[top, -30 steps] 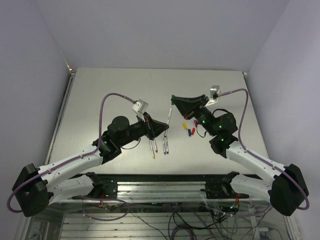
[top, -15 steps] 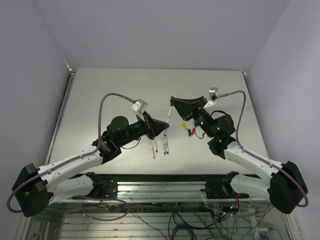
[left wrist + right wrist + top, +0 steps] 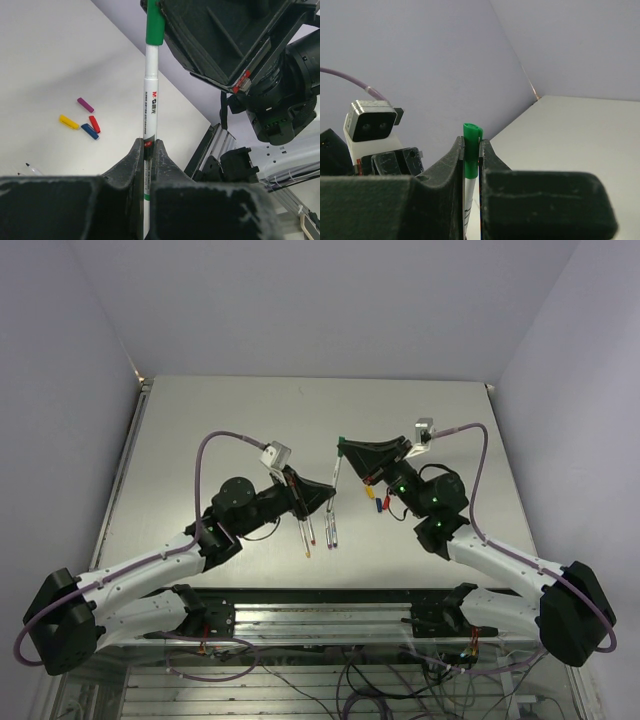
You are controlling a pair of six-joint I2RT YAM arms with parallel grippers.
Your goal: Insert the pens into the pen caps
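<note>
The left gripper carries the pen down and to the left in the top view next, onto bare tabletop clear of other pens, and releases it there.
My left gripper is shut on the lower barrel of a grey-white pen, held up off the table. In the left wrist view the pen rises from between my fingers, and its top sits inside the green cap. My right gripper is shut on that green cap, with the pen barrel running down between its fingers. The purple cap, yellow cap, red cap and blue cap lie loose on the table.
Other pens lie side by side on the table near the front edge. The loose caps lie under my right arm. The table's right edge and metal frame are far from the pen.
My right gripper with the green cap has shifted slightly left and down towards my left gripper. Less pen barrel shows between the two grippers. The left wrist moved a little left.
</note>
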